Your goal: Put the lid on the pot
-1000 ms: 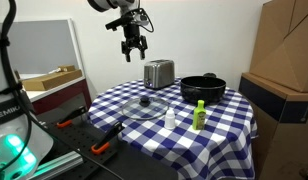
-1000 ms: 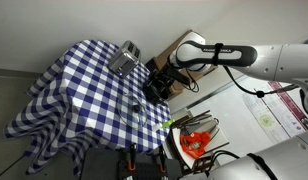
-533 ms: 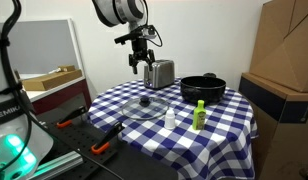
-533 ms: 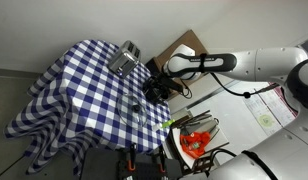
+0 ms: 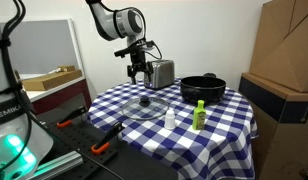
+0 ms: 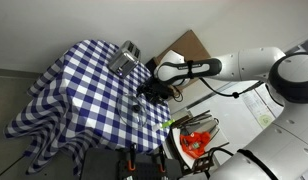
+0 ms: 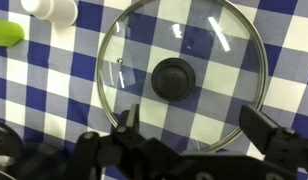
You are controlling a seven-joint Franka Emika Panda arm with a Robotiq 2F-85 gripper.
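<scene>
My open gripper is above the black centre knob (image 5: 145,100) (image 7: 175,78), and the knob is outside the gap between the fingers. I need to lower the gripper next and shift it over the knob, with fingers on both sides.
The clear glass lid (image 7: 216,60) with a black centre knob (image 7: 175,78) lies flat on the checked tablecloth. It also shows in an exterior view (image 5: 146,106). The black pot (image 5: 202,88) stands at the table's far side, apart from the lid. My gripper (image 7: 194,130) is open and empty, and hangs above the lid. Both fingers are over the lid. In an exterior view the gripper (image 5: 141,70) is well above the lid, in front of the toaster.
A silver toaster (image 5: 159,72) stands behind the lid. A small white bottle (image 5: 170,118) and a green bottle (image 5: 199,115) stand near the table's front, to the right of the lid and in front of the pot. They also show in the wrist view, white (image 7: 49,8) and green (image 7: 6,33). Cardboard boxes (image 5: 284,60) are beside the table.
My gripper has come almost straight down, and now hangs closer above the lid. The lid, pot and bottles have not moved.
</scene>
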